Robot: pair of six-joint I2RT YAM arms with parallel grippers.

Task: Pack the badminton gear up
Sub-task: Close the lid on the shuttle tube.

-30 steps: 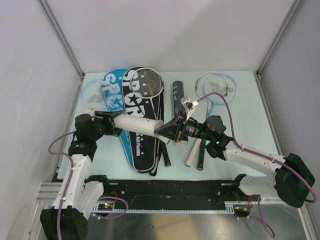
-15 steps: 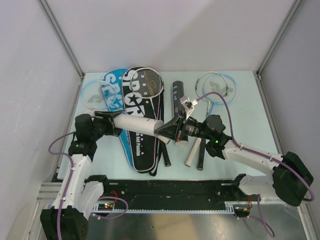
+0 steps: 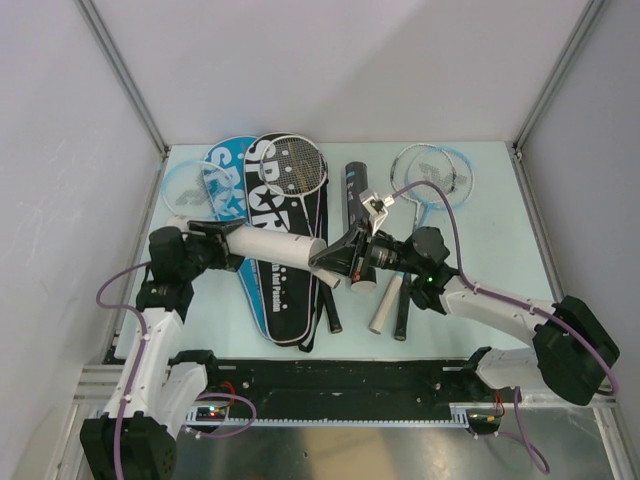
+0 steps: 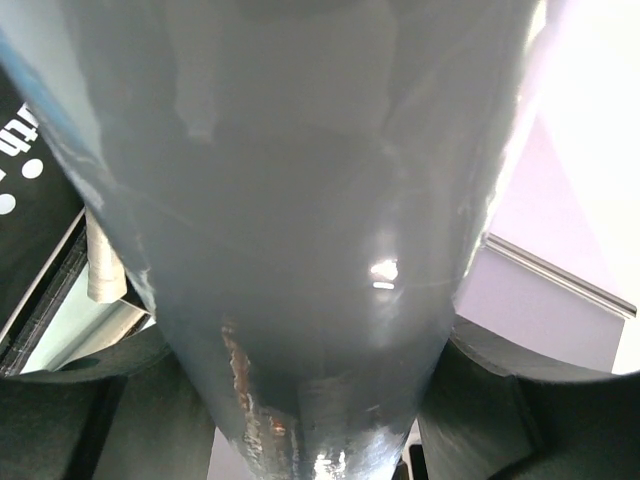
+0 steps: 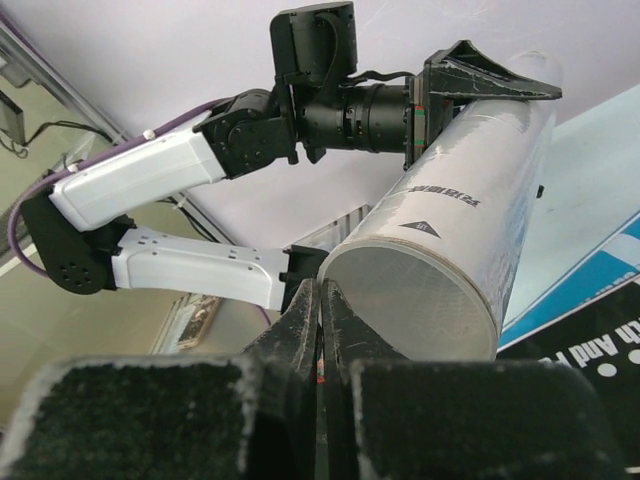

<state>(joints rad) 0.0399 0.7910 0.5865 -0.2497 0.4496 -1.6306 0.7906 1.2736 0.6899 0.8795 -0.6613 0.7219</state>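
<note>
Next, my left gripper moves over the black cover (image 3: pixel 287 290), which lies to its right in the top view, and turns the tube for release to my empty right gripper.
My left gripper (image 3: pixel 232 241) is shut on the white tube (image 3: pixel 283 247) and holds it level above the black "SPORT" cover (image 3: pixel 287 290). The tube fills the left wrist view (image 4: pixel 300 200), with a finger (image 4: pixel 505 410) on each side. My right gripper (image 3: pixel 326 264) is shut, and its tips (image 5: pixel 320 292) rest against the rim of the tube's open end (image 5: pixel 415 300). Nothing shows between its jaws. The black tube (image 3: pixel 355 190) lies on the table behind. One racket (image 3: pixel 297 165) lies on the black cover.
A blue cover (image 3: pixel 222 178) and another racket head (image 3: pixel 185 187) lie at the back left. Two rackets (image 3: pixel 430 175) lie at the back right, with a white handle (image 3: pixel 385 305) and a black handle (image 3: pixel 400 312) under my right arm. Walls stand on three sides.
My right gripper has edged slightly left and up against the tube's end. The left arm and the tube have held still.
</note>
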